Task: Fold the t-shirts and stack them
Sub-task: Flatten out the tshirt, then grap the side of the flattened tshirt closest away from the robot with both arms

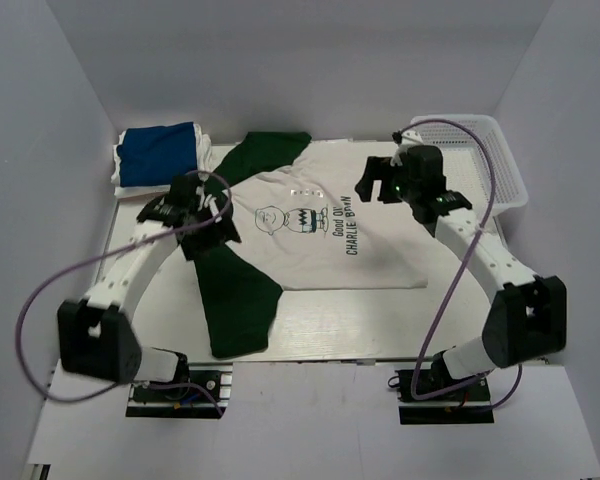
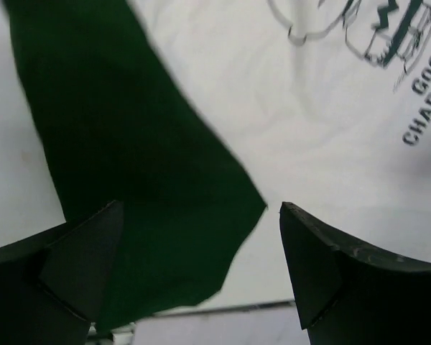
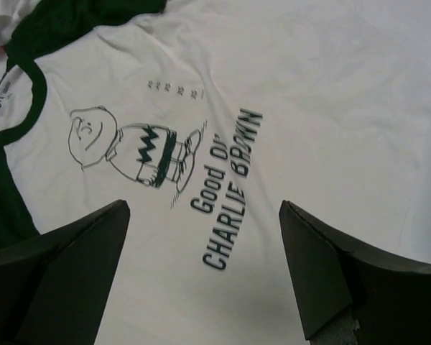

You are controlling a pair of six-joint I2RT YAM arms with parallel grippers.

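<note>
My left gripper moves back and down onto the near green sleeve's outer end corner next, since the sleeve sticks out and the corner lies below and back of the gripper.
The white t-shirt with the Charlie Brown print lies spread flat mid-table, its collar trimmed in green. Dark green cloth runs along its left side toward the front and shows again at the back by the collar. A royal blue t-shirt sits folded at the back left. My left gripper hovers open over the green cloth's edge, holding nothing. My right gripper hangs open above the shirt's right half, with the lettering between its fingers.
A white mesh basket stands at the back right, close to the right arm. White cloth lies under the blue shirt. Grey walls close in the table on the left, back and right. Purple cables loop from both arms.
</note>
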